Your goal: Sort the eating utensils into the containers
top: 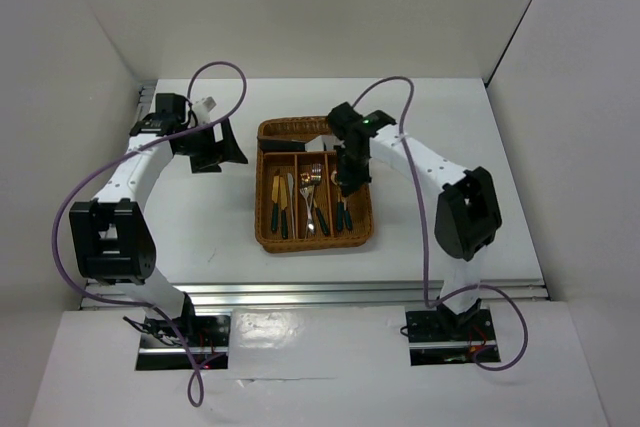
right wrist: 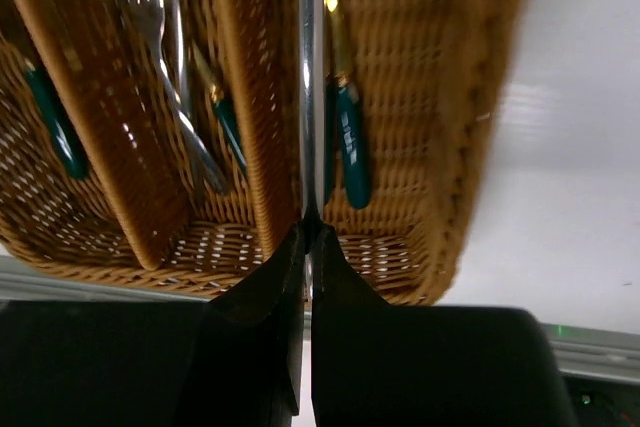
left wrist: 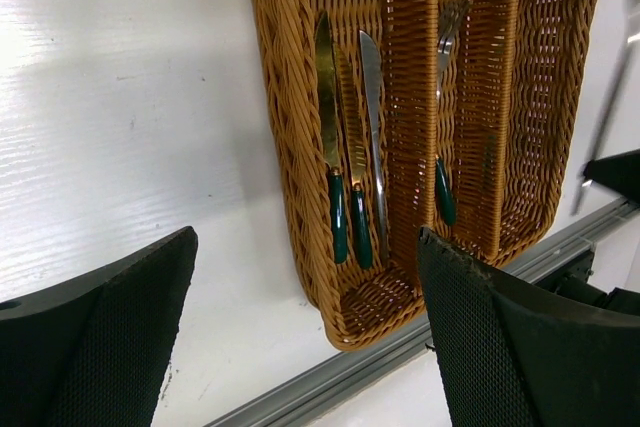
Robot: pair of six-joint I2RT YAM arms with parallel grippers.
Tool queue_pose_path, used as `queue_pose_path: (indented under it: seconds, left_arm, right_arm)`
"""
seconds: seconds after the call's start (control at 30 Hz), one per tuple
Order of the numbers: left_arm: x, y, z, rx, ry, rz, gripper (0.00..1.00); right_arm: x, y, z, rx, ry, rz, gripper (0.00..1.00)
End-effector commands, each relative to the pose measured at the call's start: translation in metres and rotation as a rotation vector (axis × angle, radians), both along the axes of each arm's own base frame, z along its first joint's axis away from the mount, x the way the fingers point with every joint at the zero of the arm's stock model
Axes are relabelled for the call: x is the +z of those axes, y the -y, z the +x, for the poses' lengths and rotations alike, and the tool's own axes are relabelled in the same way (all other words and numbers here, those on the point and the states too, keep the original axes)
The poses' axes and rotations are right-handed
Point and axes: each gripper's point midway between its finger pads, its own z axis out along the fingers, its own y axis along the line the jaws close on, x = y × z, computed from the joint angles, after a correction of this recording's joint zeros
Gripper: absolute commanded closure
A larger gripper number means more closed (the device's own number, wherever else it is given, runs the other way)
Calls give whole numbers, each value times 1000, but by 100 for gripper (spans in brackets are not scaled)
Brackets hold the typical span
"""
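My right gripper lowers into the open wicker slot below it next, beside the green handles, and releases the silver utensil (right wrist: pixel 308 67) where room remains.
The brown wicker tray (top: pixel 266 239) lies mid-table between the arms. Its left slot holds knives (top: pixel 280 203) with dark green handles, its middle slot forks (top: pixel 314 193), and its right slot green-handled utensils (top: pixel 345 215). My right gripper (top: pixel 350 181) hangs over the right slot, shut on a slim silver utensil (right wrist: pixel 308 67). That utensil shows edge-on, running up from the right gripper (right wrist: pixel 308 229) between the divider and a green handle (right wrist: pixel 350 147). Left of the tray, my left gripper (top: pixel 214 151) stands open and holds nothing. In its wrist view the left gripper (left wrist: pixel 308 247) looks at the knives (left wrist: pixel 329 147) and a fork (left wrist: pixel 446 47).
White walls enclose the table on three sides. An aluminium rail (top: pixel 360 293) runs along the near edge, just below the tray. The tray's crosswise slot (top: pixel 296 131) sits at the far end, partly under the right arm.
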Motion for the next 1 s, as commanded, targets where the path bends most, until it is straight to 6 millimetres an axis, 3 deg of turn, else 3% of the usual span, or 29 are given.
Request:
queue_pose_path:
  seconds: [0.0,0.13,0.4,0.43,0.47,0.5,0.6,0.63,0.67,0.8,0.83,0.93,0.97]
  left_arm:
    - [22,1,0,-16,64,-12,5]
    - [22,1,0,-16,64,-12,5]
    - [23,1,-1,-17,73,-11,5]
    - [23,1,-1,-17,73,-11,5]
    - [24,3,-1,-22,74,-19,5]
    - [24,3,-1,-22,74,-19,5]
    - [19,1,-3,-16,63,-10,4]
    - [19,0,-2,-11,62,-3,2]
    - [18,-2,-2,-5,62,5,2]
    - [22,-10,-1,23,64,48,1]
    - [27,-11,2,22,85,61,1]
    - [40,-13,3,29,118,70,1]
    - [45,-13,6,29,130,71,1]
  right_arm:
    - [-14,-7,-21,4,-53,-55,100]
    - [-32,-21,-47,30,-113,-66,100]
    - [-51,-1,-59,-14,-141,-98,100]
    - [-55,0,-59,-6,-151,-108,97]
    - [-55,-2,-60,-3,-158,-100,75]
    - [-54,-3,-58,9,-159,-104,60]
    - [-31,-30,-46,83,-82,-60,9]
    - [-22,-35,-40,97,-55,-44,0]
    - [-7,-47,-30,117,-12,-17,0]
    - [30,-65,-8,141,87,46,0]
    - [43,-69,6,137,139,78,0]
    - [63,-59,27,113,208,108,0]
    - [79,-54,35,102,252,129,0]
